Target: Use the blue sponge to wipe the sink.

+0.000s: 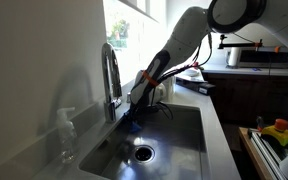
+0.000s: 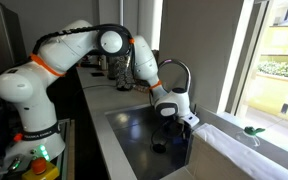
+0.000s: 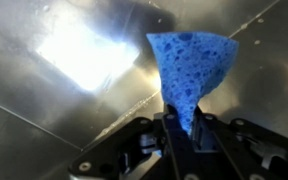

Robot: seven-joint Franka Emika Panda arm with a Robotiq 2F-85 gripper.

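Observation:
Next, my gripper will move along the back wall toward the soap bottle and release the sponge on the steel beside the round drain (image 1: 143, 153), since it lies bare.
The blue sponge (image 3: 189, 70) is pinched between my gripper's (image 3: 182, 128) fingers in the wrist view and sticks out toward the shiny steel of the sink (image 3: 64, 60). In an exterior view my gripper (image 1: 134, 116) reaches down into the sink (image 1: 184, 135) near its back wall, below the arched chrome faucet (image 1: 111, 75), with a bit of blue sponge (image 1: 131, 122) at its tip. The round drain (image 1: 143, 153) lies in front of it. In an exterior view my gripper (image 2: 170, 128) is low inside the sink (image 2: 134, 130); the sponge is not clear there.
A clear soap bottle (image 1: 66, 135) stands on the counter beside the sink. A window is behind the faucet. A microwave (image 1: 252, 57) sits on the far counter. Yellow and red items (image 1: 276, 130) lie at the right edge. Kitchen clutter (image 2: 109, 68) is behind the arm.

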